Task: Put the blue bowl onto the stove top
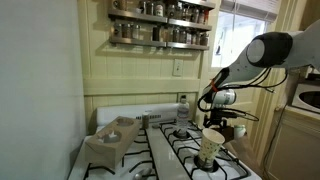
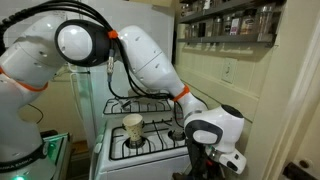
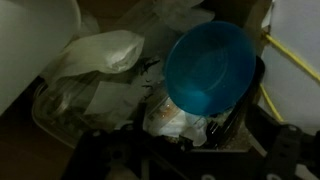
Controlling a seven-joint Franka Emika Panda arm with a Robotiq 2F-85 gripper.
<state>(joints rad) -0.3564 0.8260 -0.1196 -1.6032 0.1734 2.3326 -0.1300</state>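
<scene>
Next, my gripper will lower and shift toward the pale crumpled bag, onto the blue bowl's rim on that side [image 3: 171,77], since the bowl's opening faces my fingers.
The blue bowl [image 3: 210,66] shows only in the wrist view. It lies tilted on a heap of crumpled plastic bags and wrappers, just ahead of my gripper [image 3: 190,152]. The gripper's dark fingers stand wide apart below the bowl, open and empty. In both exterior views the gripper [image 1: 226,122] [image 2: 214,160] hangs low beside the stove's edge, off the cooking surface. The stove top [image 1: 165,148] [image 2: 155,147] is white with black burner grates. The bowl is hidden in both exterior views.
A pale patterned paper cup [image 1: 211,147] [image 2: 133,128] stands on the stove grates. A brown cardboard cup carrier [image 1: 112,134] sits on the stove's far side. Clear plastic bags [image 3: 100,55] surround the blue bowl. A spice rack [image 1: 160,22] hangs on the wall above.
</scene>
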